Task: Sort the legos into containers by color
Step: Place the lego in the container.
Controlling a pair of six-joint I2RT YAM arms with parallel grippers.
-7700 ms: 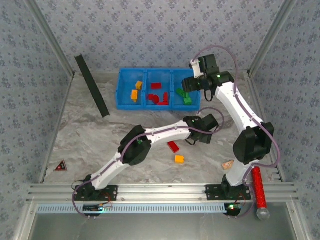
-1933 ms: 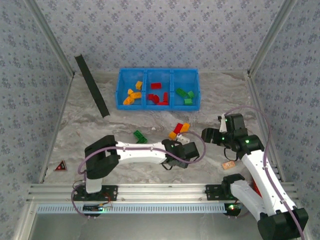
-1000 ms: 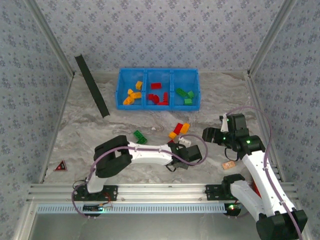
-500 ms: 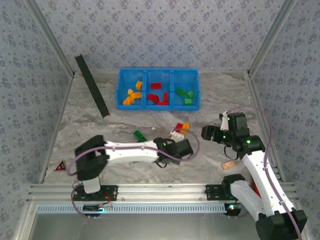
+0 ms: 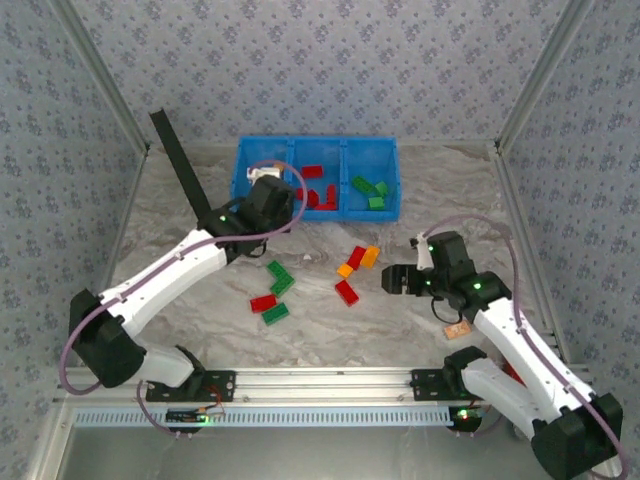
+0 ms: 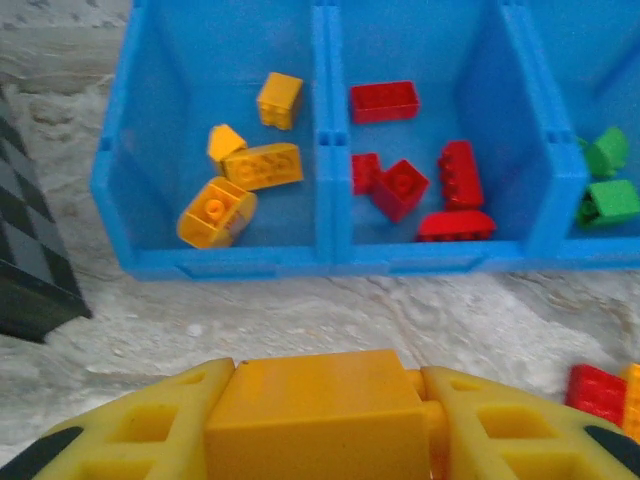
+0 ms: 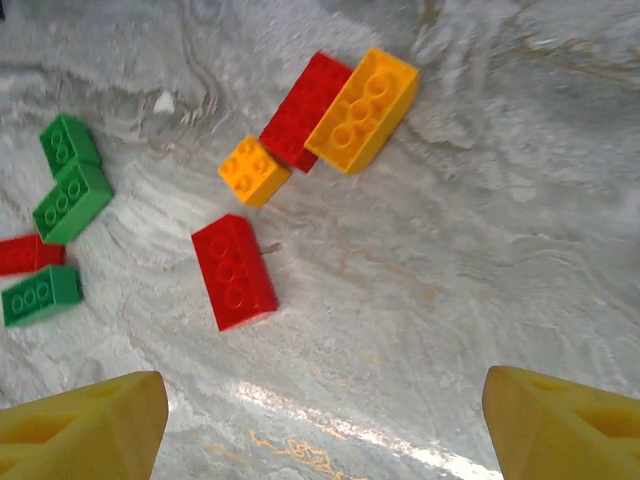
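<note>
Next, my left gripper moves outward and down into the bin's section (image 6: 250,168) of orange-yellow bricks to release the matching brick.
The blue three-compartment bin (image 5: 320,213) stands at the back, with orange-yellow bricks in its left compartment (image 6: 250,168), red ones in the middle (image 6: 400,185) and green ones on the right (image 6: 606,190). My left gripper (image 5: 268,196) hovers at the bin's near left edge, shut on an orange-yellow brick (image 6: 315,410). Loose bricks lie mid-table: a red brick (image 7: 234,270), a small orange one (image 7: 253,171), a red-and-orange pair (image 7: 345,100), two green ones (image 7: 70,190), and a red (image 5: 263,302) and a green (image 5: 275,314) nearer. My right gripper (image 5: 392,280) stands open just right of them, nothing between its fingers (image 7: 90,425).
A black strip (image 5: 185,170) leans at the back left beside the bin. A small tan block (image 5: 457,328) lies near the right arm. A red triangle marker (image 5: 121,332) sits front left. Patterned walls close in on three sides.
My left arm has swung from mid-table up to the bin's left end with an orange-yellow brick. The right gripper has shifted left toward the loose bricks.
</note>
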